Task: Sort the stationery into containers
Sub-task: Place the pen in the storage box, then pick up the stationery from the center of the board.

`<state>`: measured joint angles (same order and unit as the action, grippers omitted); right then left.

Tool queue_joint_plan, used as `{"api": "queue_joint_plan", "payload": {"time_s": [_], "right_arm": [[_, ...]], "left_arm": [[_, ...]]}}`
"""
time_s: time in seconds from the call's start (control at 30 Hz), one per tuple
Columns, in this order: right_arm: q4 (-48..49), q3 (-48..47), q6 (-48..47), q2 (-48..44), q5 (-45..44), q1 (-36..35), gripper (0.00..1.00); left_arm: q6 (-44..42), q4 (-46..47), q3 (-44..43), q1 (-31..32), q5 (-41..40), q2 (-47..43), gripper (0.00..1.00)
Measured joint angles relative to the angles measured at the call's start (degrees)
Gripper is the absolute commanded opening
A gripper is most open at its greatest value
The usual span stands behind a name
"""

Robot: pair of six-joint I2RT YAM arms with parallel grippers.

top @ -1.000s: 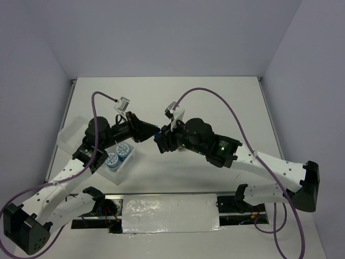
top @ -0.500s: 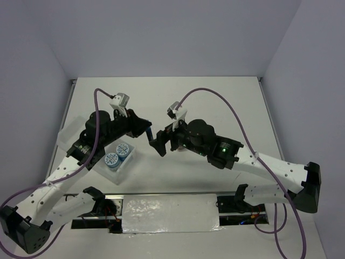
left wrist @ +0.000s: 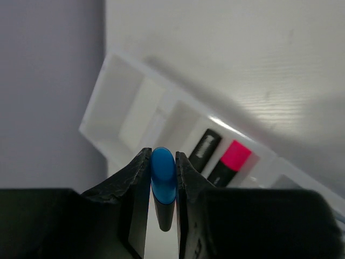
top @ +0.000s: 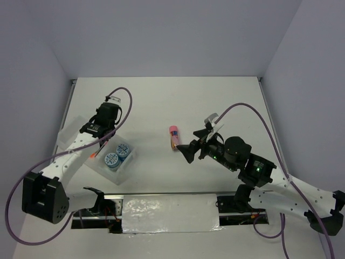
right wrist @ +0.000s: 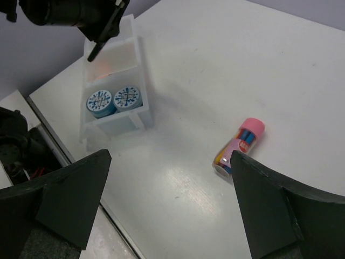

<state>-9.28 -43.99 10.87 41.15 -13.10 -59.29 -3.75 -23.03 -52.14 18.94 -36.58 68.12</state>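
The robot should next lower its left gripper toward the tray section of black markers below it and let go of the blue-capped black marker (left wrist: 162,171) there, because similar markers are already inside.
My left gripper (left wrist: 163,162) is shut on a blue-capped black marker (left wrist: 162,171), which stands up between the fingers. It hangs over the joined translucent trays (left wrist: 110,102), where a black marker (left wrist: 205,149) and a pink-capped marker (left wrist: 233,158) lie. From above, the left gripper (top: 101,130) sits over the trays (top: 69,136). Two blue patterned rolls (top: 116,155) fill the near compartment. The pink-topped stick (top: 173,137) lies on the table. My right gripper (top: 188,152) is open just right of it, and the stick (right wrist: 240,145) lies ahead of its right finger.
An orange-capped marker (top: 94,155) lies in a tray beside the rolls (right wrist: 113,99). The trays (right wrist: 141,65) sit near the left wall (top: 32,108). The table's near edge (right wrist: 70,162) runs below the trays, with the arm bases in front of it.
The two grippers met at mid-table and have parted. The right one opened and drew back right. The left one swung left over the trays with the blue-capped marker.
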Motion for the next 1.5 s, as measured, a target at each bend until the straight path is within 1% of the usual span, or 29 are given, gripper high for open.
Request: {"api": "queue_joint_plan", "payload": {"time_s": [0.07, 0.23, 0.33, 0.37, 0.4, 0.53, 0.63, 0.67, 0.77, 0.83, 0.87, 0.9, 0.97, 1.03, 1.2, 1.27, 1.3, 1.4, 1.5], "right_arm": [[-0.66, 1.27, -0.33, -1.77, 0.04, 0.04, 1.0], [-1.7, 3.3, -0.74, -4.72, 0.94, 0.07, 1.0], [-1.49, 3.3, -1.16, -5.55, 1.9, 0.09, 1.0], [-1.46, 3.3, -1.25, -5.81, 2.01, 0.09, 1.0], [-1.46, 3.3, -1.38, -6.08, 2.21, 0.09, 1.0], [-1.49, 3.3, -1.42, -6.54, 2.8, 0.09, 1.0], [-1.49, 3.3, -1.4, -6.49, 2.78, 0.09, 1.0], [-1.51, 3.3, -1.38, -6.43, 2.78, 0.09, 1.0], [-1.55, 3.28, -1.38, -5.35, 2.64, 0.09, 1.0], [-1.66, 3.15, -1.31, -4.28, 2.27, 0.09, 1.0], [-1.66, 2.97, -1.18, -3.43, 1.86, 0.09, 1.0], [-1.95, 2.71, -0.81, -2.16, 1.27, 0.09, 1.0], [-2.56, 1.81, 0.02, 1.01, 0.39, 0.72, 1.0], [-4.44, -0.5, 1.79, 6.75, 0.33, 2.78, 1.0], [-8.46, -6.78, 6.32, 24.68, 3.39, 13.18, 0.99], [-9.7, -8.17, 7.17, 31.65, 3.8, 15.61, 0.97], [-10.62, -8.92, 7.34, 34.88, 4.02, 16.2, 0.94], [-13.42, -12.11, 7.52, 44.15, 5.07, 16.74, 0.92], [-14.51, -15.58, 7.61, 51.23, 6.93, 16.74, 0.91]], "left_arm": [[-1.46, -0.24, 0.0, -2.43, -2.95, 2.23, 0.0], [-2.34, 0.2, 0.2, -3.96, -5.33, 4.83, 0.0], [-2.19, 1.31, 1.33, -4.42, -5.84, 4.9, 0.13], [-2.1, 1.66, 1.77, -4.55, -6.03, 4.9, 0.25], [-2.08, 1.86, 2.12, -4.66, -6.23, 4.9, 0.3], [-1.81, 2.95, 2.93, -5.27, -6.62, 4.96, 0.39], [-1.16, 4.17, 2.95, -5.7, -6.64, 5.7, 0.56], [-0.76, 4.28, 2.95, -5.77, -6.67, 6.21, 0.65], [0.55, 4.22, 2.93, -6.12, -6.54, 8.26, 0.71], [1.18, 3.91, 2.93, -6.32, -6.19, 8.63, 0.73], [1.6, 3.76, 2.86, -6.38, -5.99, 8.57, 0.76], [2.56, 3.58, 2.71, -6.45, -5.84, 8.35, 0.78], [4.07, 3.19, 2.4, -6.51, -5.07, 7.48, 0.99], [6.03, 2.43, 2.27, -6.54, -3.67, 4.92, 1.0], [13.64, -0.48, 1.03, -6.54, -1.14, -7.93, 0.99], [17.03, -2.23, -0.68, -6.6, 0.37, -12.87, 0.99], [18.34, -2.8, -1.33, -6.73, 1.44, -14.8, 0.99], [21.42, -4.26, -1.62, -6.91, 4.44, -20.22, 0.99], [23.3, -4.28, 2.67, -6.93, 8.15, -26.49, 0.99]]}}
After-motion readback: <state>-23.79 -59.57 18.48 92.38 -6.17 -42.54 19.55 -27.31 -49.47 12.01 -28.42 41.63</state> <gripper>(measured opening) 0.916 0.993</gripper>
